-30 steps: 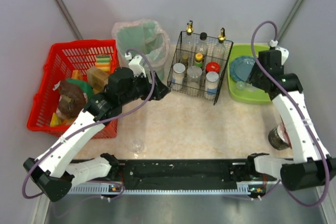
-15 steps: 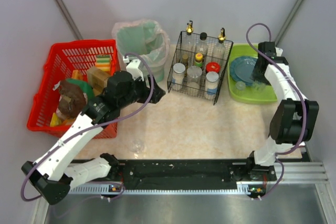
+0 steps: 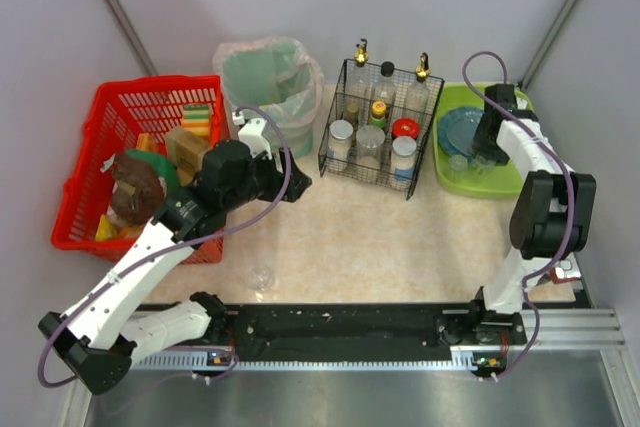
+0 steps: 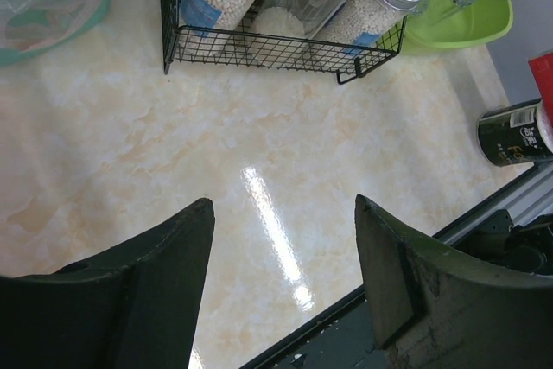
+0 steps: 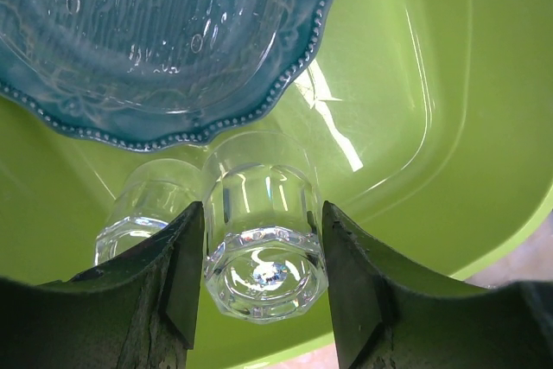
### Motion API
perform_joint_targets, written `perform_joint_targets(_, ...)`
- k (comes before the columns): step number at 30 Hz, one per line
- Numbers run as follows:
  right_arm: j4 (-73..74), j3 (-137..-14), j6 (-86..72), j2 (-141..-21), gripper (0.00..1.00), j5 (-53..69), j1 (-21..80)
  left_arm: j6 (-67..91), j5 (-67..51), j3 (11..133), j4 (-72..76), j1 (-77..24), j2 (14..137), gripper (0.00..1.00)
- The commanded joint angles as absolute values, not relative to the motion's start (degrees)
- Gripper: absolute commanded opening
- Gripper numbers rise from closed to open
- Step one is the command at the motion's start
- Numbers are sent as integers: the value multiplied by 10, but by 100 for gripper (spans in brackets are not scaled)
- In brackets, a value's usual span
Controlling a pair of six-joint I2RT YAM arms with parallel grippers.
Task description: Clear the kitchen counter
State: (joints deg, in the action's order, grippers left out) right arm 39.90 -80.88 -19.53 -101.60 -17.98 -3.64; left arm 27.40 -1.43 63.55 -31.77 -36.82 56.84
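Observation:
The right gripper lowers the clear faceted glass (image 5: 263,274) onto the green tub's bare bottom next and releases, as that spot lies below it beside the second glass.
The kitchen counter (image 3: 380,237) is a beige marbled top, also seen in the left wrist view (image 4: 259,127). My right gripper (image 3: 487,152) reaches into the green tub (image 3: 520,183) at the back right. In the right wrist view it (image 5: 262,209) is shut on a clear faceted glass (image 5: 263,274), both fingers against its sides, just above the tub floor (image 5: 484,127). A second clear glass (image 5: 143,213) stands beside it, below a blue glass plate (image 5: 173,32). My left gripper (image 3: 298,179) hangs open and empty above the bare counter (image 4: 283,203).
A black wire rack (image 3: 375,132) of jars and bottles stands at the back middle. A bin with a green bag (image 3: 268,77) and a red basket (image 3: 100,147) of items stand at the left. A small clear glass (image 3: 262,277) stands near the rail (image 3: 340,332). A dark can (image 4: 516,134) is at the right.
My right arm has folded upright and its gripper has moved down into the green tub. My left gripper has drawn back slightly to the left.

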Motion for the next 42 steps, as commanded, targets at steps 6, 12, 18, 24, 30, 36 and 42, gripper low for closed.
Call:
perform_joint_targets(6,386,-798,-213,-1048,0,-174,-53,267,15,629,-319,-367,554,70)
perform_joint_targets(12,384,-782,-213,-1067,2,-159,-62,269,14,628,-319,-367,553,70)
perform_joint_targets(18,382,-778,-219,-1062,47,-165,-62,270,23,632,-330,-368,551,70)
perform_joint_targets(24,382,-782,-213,-1011,82,-174,-62,262,39,643,-357,-367,548,73)
perform_joint_targets(30,398,-796,-199,-941,88,-189,-62,249,38,651,-387,-368,543,77)
perform_joint_targets(36,440,-819,-206,-865,86,-175,-61,243,4,646,-438,-367,543,76)
perform_joint_targets(42,450,-788,-214,-753,83,-106,-61,266,19,627,-526,-372,542,71)
